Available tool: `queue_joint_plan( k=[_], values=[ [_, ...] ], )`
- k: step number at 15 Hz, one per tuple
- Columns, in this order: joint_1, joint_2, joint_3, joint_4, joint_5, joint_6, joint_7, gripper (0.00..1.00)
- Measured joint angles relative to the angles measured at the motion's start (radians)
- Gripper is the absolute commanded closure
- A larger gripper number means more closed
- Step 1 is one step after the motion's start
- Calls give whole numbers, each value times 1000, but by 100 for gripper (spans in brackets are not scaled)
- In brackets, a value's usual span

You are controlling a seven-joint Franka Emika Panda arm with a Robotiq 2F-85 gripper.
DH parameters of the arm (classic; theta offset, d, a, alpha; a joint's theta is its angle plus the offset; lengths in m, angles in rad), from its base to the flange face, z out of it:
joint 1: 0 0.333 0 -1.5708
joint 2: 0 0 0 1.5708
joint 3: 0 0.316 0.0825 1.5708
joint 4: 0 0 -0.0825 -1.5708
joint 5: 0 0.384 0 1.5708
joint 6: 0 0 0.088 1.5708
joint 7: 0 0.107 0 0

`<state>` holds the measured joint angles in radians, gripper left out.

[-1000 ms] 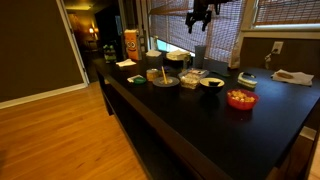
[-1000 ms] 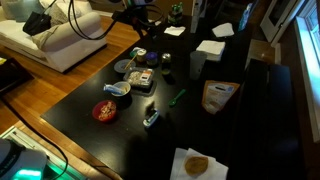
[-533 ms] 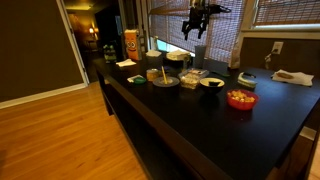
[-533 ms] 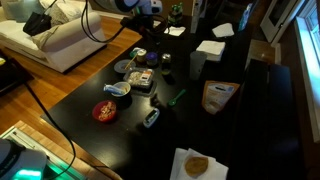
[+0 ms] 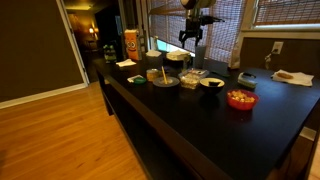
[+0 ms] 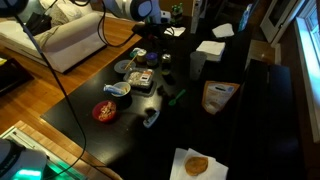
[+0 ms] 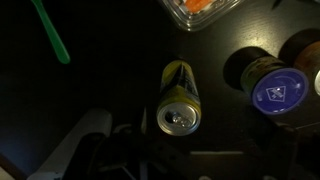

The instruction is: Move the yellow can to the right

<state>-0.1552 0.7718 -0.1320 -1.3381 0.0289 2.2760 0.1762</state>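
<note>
My gripper will move down next with its fingers spread and close around the upper end of the yellow can (image 7: pixel 180 98), because the can stands upright on the tabletop with its top uncovered.
The yellow can (image 7: pixel 180 98) stands upright on the dark table, seen from above in the wrist view, with its silver top facing the camera. I can pick it out beside the small jars in the second exterior view. My gripper (image 5: pixel 190 38) hangs above the cluster of dishes at the back of the table. Its fingers are spread apart and hold nothing. In the wrist view the fingers are lost in shadow at the bottom edge, just below the can.
A blue-lidded jar (image 7: pixel 279 92) and a dark jar (image 7: pixel 249 68) stand close beside the can. A green stick (image 7: pixel 47 32) and a clear tray of pale pieces (image 7: pixel 198 9) lie nearby. A tall orange container (image 5: pixel 130 43) and a red bowl (image 5: pixel 240 99) are further off.
My gripper has come down from near the top of the exterior view toward the dishes on the table. The objects on the table have not moved.
</note>
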Motion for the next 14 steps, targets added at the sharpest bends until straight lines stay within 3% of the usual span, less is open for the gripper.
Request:
queue_joint_plan(
  k=[14],
  values=[
    [-38,247,5,304,44,-43,60,0]
  ],
)
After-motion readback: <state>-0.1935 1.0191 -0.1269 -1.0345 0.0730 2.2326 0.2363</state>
